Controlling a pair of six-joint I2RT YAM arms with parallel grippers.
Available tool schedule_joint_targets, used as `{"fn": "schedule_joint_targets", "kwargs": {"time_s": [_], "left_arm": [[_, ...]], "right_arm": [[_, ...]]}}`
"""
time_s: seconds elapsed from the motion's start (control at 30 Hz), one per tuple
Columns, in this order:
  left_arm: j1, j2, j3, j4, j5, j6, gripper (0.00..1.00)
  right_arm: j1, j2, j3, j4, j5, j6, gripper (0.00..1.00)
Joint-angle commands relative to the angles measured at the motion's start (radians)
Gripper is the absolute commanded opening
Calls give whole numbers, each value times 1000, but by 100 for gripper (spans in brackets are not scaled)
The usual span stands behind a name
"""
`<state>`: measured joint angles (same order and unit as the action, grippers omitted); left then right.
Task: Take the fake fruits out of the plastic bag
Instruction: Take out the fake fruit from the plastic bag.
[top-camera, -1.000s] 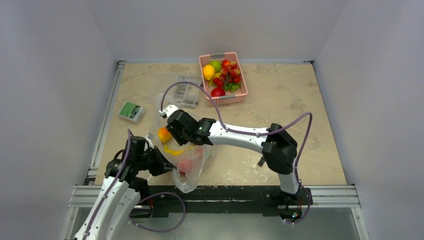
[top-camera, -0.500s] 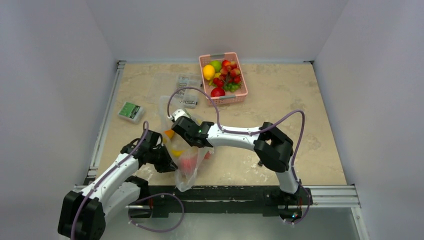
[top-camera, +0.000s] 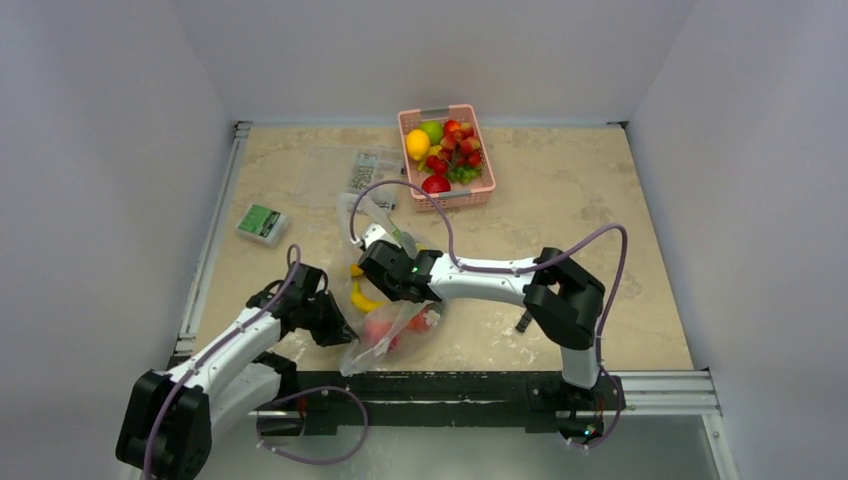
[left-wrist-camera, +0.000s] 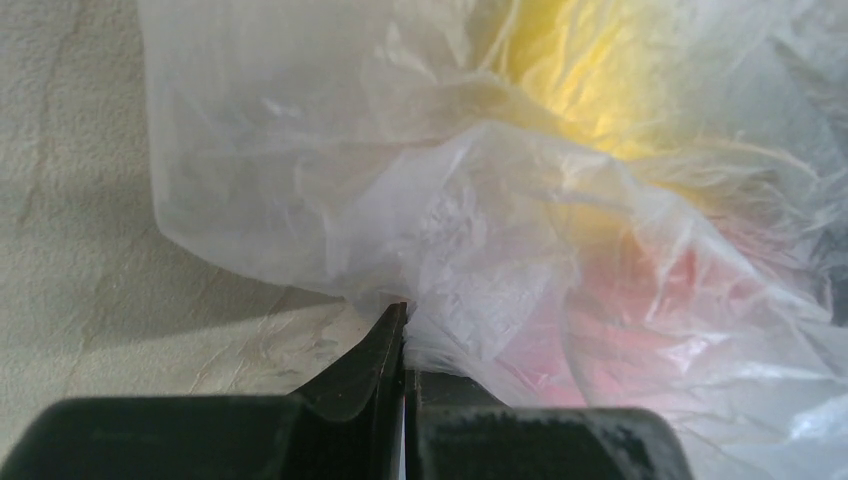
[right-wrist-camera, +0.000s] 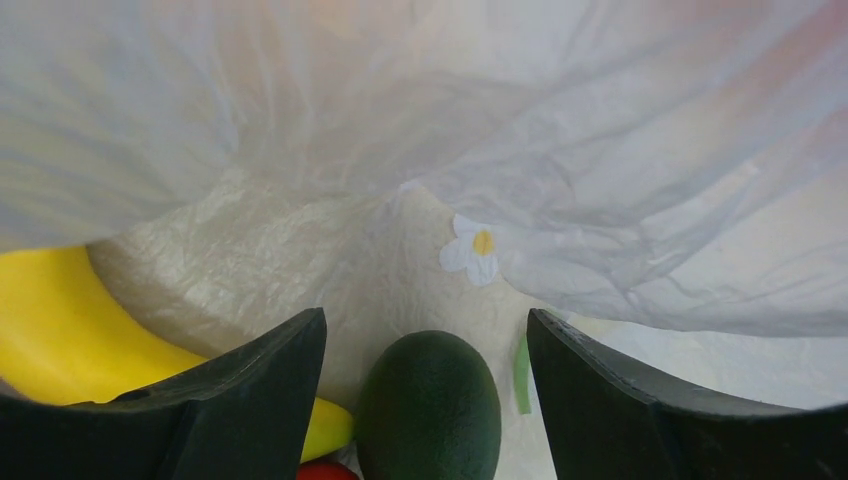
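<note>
My right gripper will next go down a little further around the dark green fruit (right-wrist-camera: 428, 410) and close. The fruit is already between its open fingers, with a gap to both.
The clear crinkly plastic bag (top-camera: 385, 320) lies near the table's front edge, with red fruits (top-camera: 378, 330) and a yellow banana (top-camera: 362, 297) showing through it. My left gripper (top-camera: 338, 328) is shut on a fold of the bag (left-wrist-camera: 440, 300) at its left side. My right gripper (top-camera: 385, 268) is open and reaches inside the bag. In the right wrist view a dark green fruit (right-wrist-camera: 428, 410) lies between the open fingers (right-wrist-camera: 250, 400), apart from both. The banana (right-wrist-camera: 80, 340) and a bit of red fruit (right-wrist-camera: 325, 470) lie to its left, with bag film (right-wrist-camera: 600, 150) overhead.
A pink basket (top-camera: 408, 120) of fruits stands at the back centre. A flat clear case of dark parts (top-camera: 352, 172) lies left of it. A small green-topped box (top-camera: 262, 223) sits at the left. The right arm's purple cable (top-camera: 440, 230) loops over the bag.
The right gripper has moved down and to the right, deeper into the bag. The bag has slumped lower and flatter. The left gripper shifted slightly right, still holding the bag.
</note>
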<state>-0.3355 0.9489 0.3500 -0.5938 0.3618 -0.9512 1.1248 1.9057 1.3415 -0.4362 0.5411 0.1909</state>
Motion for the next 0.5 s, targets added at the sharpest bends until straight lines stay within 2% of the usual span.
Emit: {"fn": "schedule_joint_targets", "kwargs": {"time_s": [0.0, 0.17, 0.3, 0.47], "left_arm": [[-4, -69, 61, -67, -36, -17, 0], [-4, -209, 150, -180, -88, -38, 0], [-4, -250, 224, -280, -141, -34, 0], [-5, -283, 218, -292, -124, -50, 0]], "right_arm": [[-6, 12, 57, -9, 99, -33, 73], [-14, 6, -2, 82, 75, -77, 76], [-24, 17, 14, 76, 73, -60, 75], [-25, 34, 55, -52, 87, 25, 69]]}}
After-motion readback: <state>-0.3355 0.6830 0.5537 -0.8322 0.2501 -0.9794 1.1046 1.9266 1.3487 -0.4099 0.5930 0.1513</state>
